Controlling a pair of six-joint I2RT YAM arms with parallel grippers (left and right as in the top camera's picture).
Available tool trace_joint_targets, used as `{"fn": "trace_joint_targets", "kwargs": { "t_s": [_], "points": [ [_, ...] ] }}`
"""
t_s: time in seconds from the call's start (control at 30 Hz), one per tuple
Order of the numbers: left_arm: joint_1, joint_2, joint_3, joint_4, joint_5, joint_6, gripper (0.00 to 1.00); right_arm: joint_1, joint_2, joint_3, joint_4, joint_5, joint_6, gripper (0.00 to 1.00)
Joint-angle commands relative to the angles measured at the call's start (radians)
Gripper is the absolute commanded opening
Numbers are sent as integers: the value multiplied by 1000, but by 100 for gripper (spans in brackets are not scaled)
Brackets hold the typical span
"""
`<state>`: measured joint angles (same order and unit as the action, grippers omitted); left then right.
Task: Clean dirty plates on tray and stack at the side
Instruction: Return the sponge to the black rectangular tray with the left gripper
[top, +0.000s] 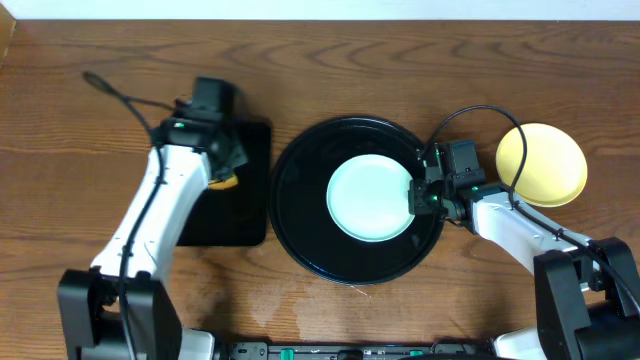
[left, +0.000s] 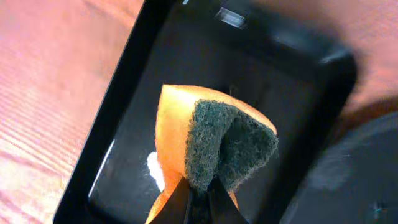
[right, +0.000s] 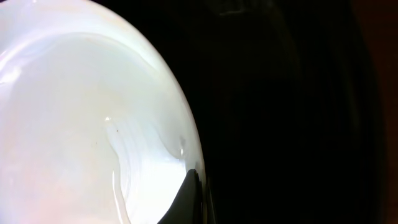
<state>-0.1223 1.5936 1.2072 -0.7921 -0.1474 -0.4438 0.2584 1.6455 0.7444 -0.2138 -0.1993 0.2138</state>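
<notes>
The rectangular black tray (left: 140, 128) lies open directly below. Next, my left gripper therefore lowers the orange and green sponge (left: 214, 143) onto the tray's bottom and releases it there.
A pale mint-blue plate (top: 371, 197) lies in the round black tray (top: 300, 215). My right gripper (top: 417, 196) is shut on the plate's right rim; in the right wrist view one finger (right: 188, 196) lies over the pale plate (right: 81, 124) at its edge. A pale yellow plate (top: 541, 164) lies on the table to the right of the tray. My left gripper (top: 224, 176) is over the small rectangular black tray (top: 245, 200) and is shut on an orange and green sponge (left: 214, 143), which it pinches and folds. I see no third plate as a separate thing.
A cable (top: 115, 90) runs over the table at the far left. The wooden table's back edge meets a white wall. A small white smear (left: 153, 169) lies in the rectangular tray under the sponge.
</notes>
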Motion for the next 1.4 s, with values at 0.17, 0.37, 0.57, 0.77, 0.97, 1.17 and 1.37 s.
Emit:
{"fn": "trace_joint_targets", "kwargs": {
  "t_s": [0.17,0.37,0.57,0.77,0.97,1.17,1.37],
  "points": [
    [58,116,-130,110,121,141,9,-6,23,-15,-3,7,-62,1],
    [58,74,-104,82,122,140,50,-6,23,-15,-3,8,-50,18],
    [58,-64,-93,45,172,131,73,-6,18,-13,11,8,-50,1],
    [58,-103,-93,45,174,129,85,3,-70,36,-85,23,-51,1],
    [58,-102,-93,45,174,129,86,92,-180,97,-216,263,-51,1],
    [58,-102,-93,45,174,129,86,146,-215,101,-229,307,-51,1],
    [58,-102,-93,45,174,129,86,146,-179,97,-236,296,-48,1]
  ]
}}
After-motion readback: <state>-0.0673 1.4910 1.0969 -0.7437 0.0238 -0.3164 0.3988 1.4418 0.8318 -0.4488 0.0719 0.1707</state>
